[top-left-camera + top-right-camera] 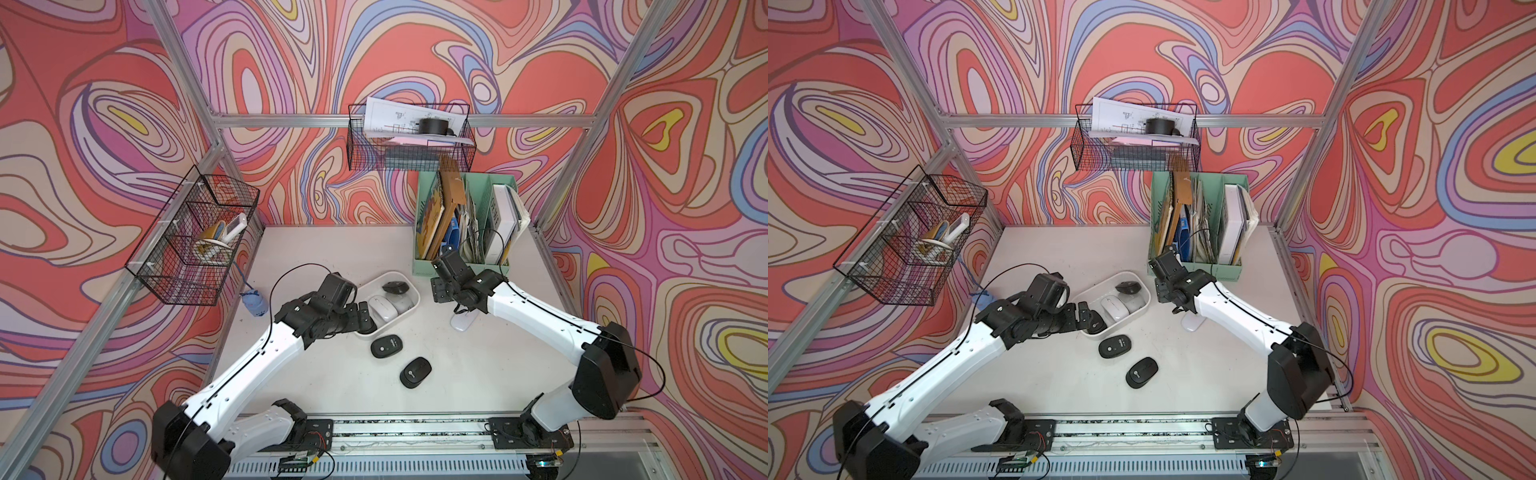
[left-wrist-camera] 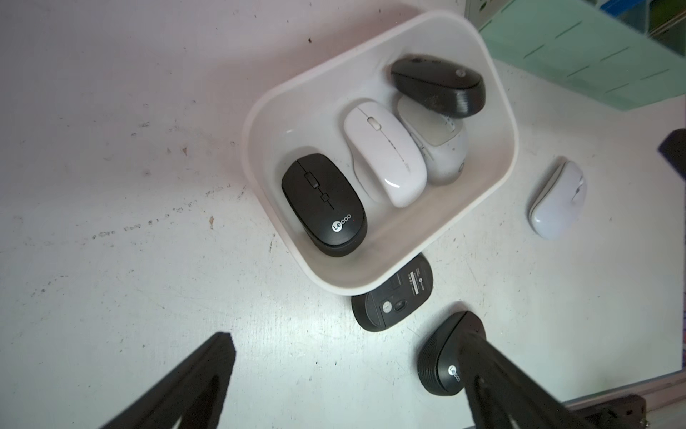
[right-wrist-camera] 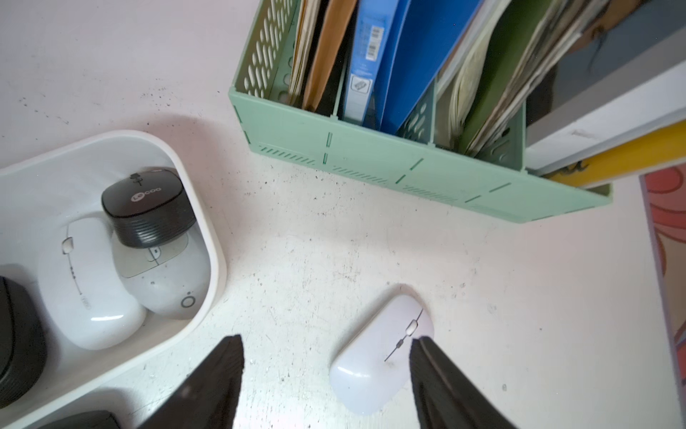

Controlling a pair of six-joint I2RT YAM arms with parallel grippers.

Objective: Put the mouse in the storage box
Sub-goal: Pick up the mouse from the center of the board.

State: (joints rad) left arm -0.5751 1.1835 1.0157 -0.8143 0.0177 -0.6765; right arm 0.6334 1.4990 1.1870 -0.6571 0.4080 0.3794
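The nearer black mouse lies slanted outside the box (image 1: pixel 400 275), so next I will bring my left gripper back past the upside-down mouse, turn it and lower it with its fingers on both sides of the nearer black mouse.
The white storage box (image 1: pixel 400 275) (image 2: pixel 375 46) (image 3: pixel 213 256) sits mid-table and holds several mice: a black Lecoo mouse (image 2: pixel 323 204), a white one (image 2: pixel 384 152), a grey-white one (image 2: pixel 443 152) and a black one (image 1: pixel 395 286) on top at the far end. My left gripper (image 1: pixel 365 316) (image 2: pixel 347 334) hangs open over the box's near-left end, holding nothing. On the table lie an upside-down black mouse (image 1: pixel 386 345), another black mouse (image 1: pixel 415 372) and a white mouse (image 1: pixel 464 321) (image 3: pixel 382 356). My right gripper (image 1: pixel 439 291) (image 3: pixel 326 340) is open above the white mouse, apart from it.
A mint-green file organizer (image 1: pixel 461 266) full of folders stands just behind my right gripper. Black wire baskets hang on the left wall (image 1: pixel 195 245) and the back wall (image 1: pixel 409 137). A small blue object (image 1: pixel 254 303) lies at the table's left edge.
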